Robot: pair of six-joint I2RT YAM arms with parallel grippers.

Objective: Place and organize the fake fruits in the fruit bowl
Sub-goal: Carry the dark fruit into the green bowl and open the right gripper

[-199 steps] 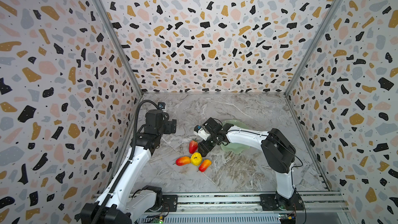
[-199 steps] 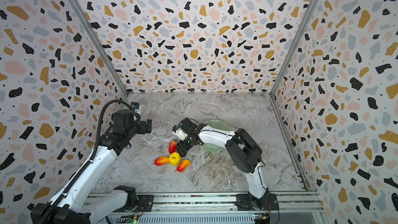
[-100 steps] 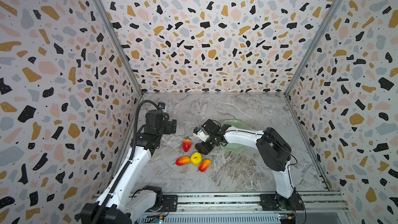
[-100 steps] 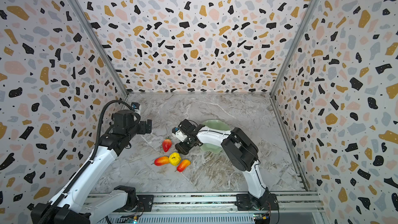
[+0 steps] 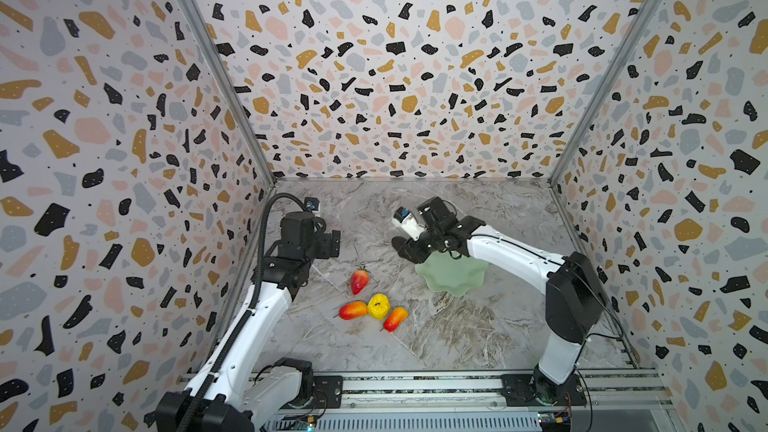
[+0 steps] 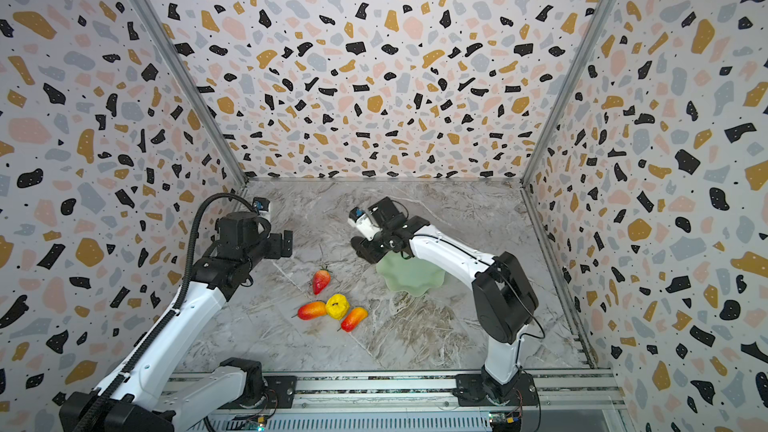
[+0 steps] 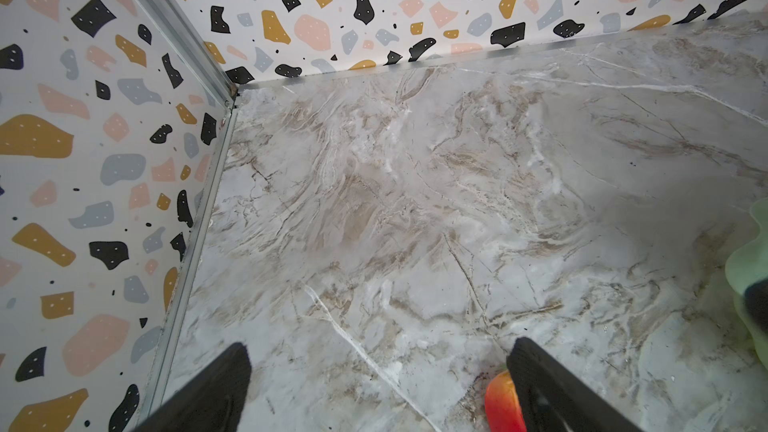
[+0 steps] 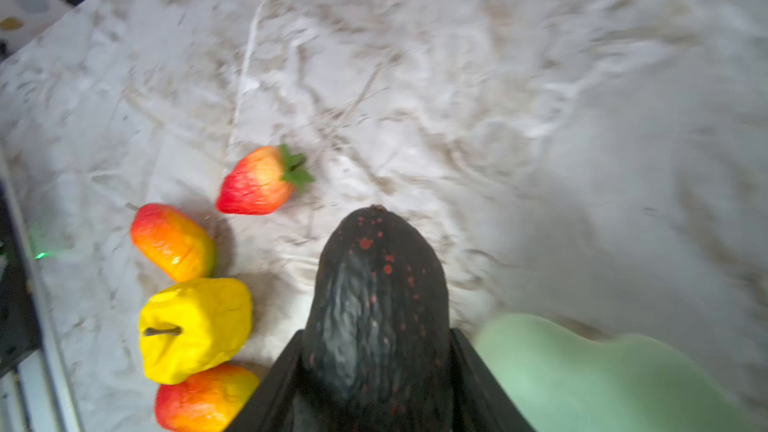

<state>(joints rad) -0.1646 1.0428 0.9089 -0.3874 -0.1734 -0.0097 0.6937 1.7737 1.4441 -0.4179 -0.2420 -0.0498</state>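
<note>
I should move my right gripper across over the fruit bowl's middle (image 5: 451,269), lower it and let go, because the dark avocado-like fruit is hanging just outside the fruit bowl's rim.
My right gripper (image 8: 376,367) is shut on the dark blackish-green avocado-like fruit (image 8: 376,305), held above the table at the far-left rim of the pale green fruit bowl (image 5: 455,276) (image 8: 582,376); in both top views the fruit's end sticks out of the gripper (image 5: 405,249) (image 6: 363,249). On the table lie the red strawberry (image 5: 359,280) (image 8: 257,182), the lumpy yellow fruit (image 5: 378,306) (image 8: 195,328) and two red-orange mango-like ovals (image 5: 353,310) (image 5: 395,318). My left gripper (image 7: 378,371) (image 5: 334,243) hangs open and empty, with a red-orange fruit (image 7: 500,405) below its right finger.
Terrazzo-patterned walls close in the marble table on three sides. A metal rail (image 5: 415,384) with both arm bases runs along the front edge. The bowl's edge (image 7: 752,259) shows in the left wrist view.
My right gripper closed on the dark fruit beside the strawberry and carried it up and back toward the bowl. The strawberry shifted a little to the left. The left arm stayed still.
</note>
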